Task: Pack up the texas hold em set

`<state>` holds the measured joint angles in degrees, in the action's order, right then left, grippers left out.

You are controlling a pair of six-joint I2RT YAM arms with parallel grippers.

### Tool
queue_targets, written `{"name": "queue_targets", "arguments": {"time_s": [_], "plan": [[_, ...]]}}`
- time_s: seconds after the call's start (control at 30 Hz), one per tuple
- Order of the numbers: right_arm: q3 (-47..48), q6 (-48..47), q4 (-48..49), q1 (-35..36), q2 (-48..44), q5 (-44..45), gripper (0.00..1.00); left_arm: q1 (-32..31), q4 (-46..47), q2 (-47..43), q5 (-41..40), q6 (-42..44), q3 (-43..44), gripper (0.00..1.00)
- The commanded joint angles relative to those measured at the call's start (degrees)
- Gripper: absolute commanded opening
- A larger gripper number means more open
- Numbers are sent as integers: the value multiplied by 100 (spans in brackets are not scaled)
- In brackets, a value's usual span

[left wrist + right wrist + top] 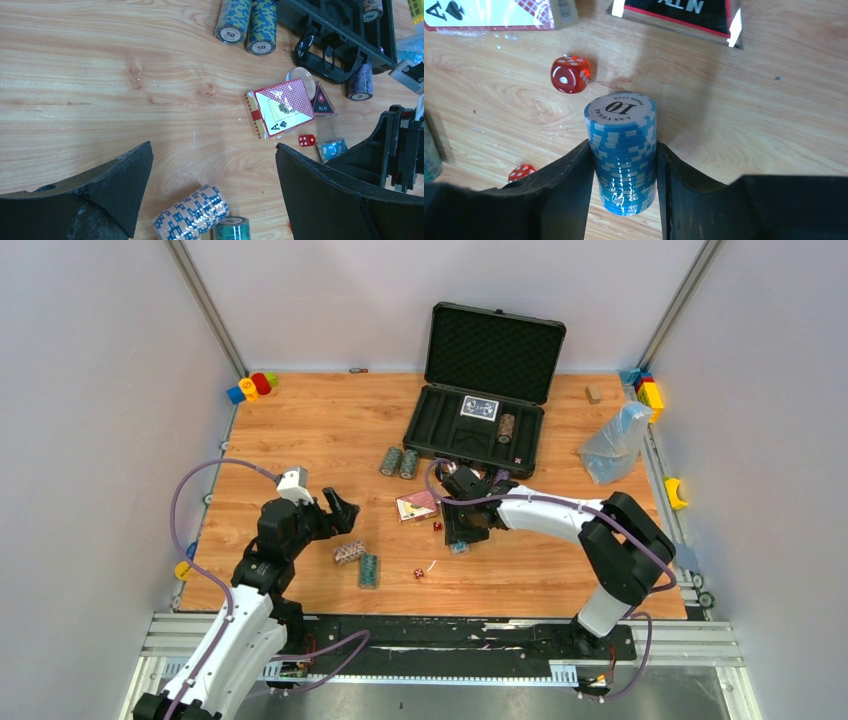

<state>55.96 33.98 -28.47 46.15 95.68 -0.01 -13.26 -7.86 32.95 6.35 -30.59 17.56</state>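
Note:
The slot's near end (501,451) is empty, outward of my right gripper and before the case's chip roll. My right gripper should go up and outward over it next, then go down and let go there.
The black case (452,428) lies open at the back, with a card deck (479,407) and a chip roll (506,427) inside. My right gripper (622,146) is shut on a blue chip roll (623,150) marked 10 (459,547), low over the table in front of the case. Near it lie a red card deck (416,506), the triangular button (679,12) and two red dice (569,74) (521,173). My left gripper (212,147) is open and empty above a white-and-blue roll (191,214) and a green roll (232,229). Two more rolls (399,462) lie left of the case.
Colourful toy blocks sit at the back left corner (252,386) and the back right corner (648,390). A clear plastic bag (615,443) lies right of the case. A dark chip roll (360,82) lies by the case's front edge.

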Motion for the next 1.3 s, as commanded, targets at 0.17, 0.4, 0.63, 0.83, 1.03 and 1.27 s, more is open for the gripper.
{"name": "queue_targets", "arguments": {"time_s": [0.17,0.4,0.63,0.83,1.03,1.27], "plan": [[722,-356,-282,-858,-1354,1225,28,8,135,-23,-3,-21,33,100],[1392,-673,318,-2188,-1422,1771,25,8,136,-25,-9,-47,35,100],[2378,-756,605,-2836,-171,1731,21,12,108,-39,-35,-40,32,100],[2783,-708,459,-2955,547,823,21,9,75,-93,-77,-44,24,100],[2903,-549,418,-2955,982,442,22,12,77,-86,-92,-50,25,100],[2909,-301,-20,-2962,965,179,23,8,64,-95,-107,-46,32,100]]}}
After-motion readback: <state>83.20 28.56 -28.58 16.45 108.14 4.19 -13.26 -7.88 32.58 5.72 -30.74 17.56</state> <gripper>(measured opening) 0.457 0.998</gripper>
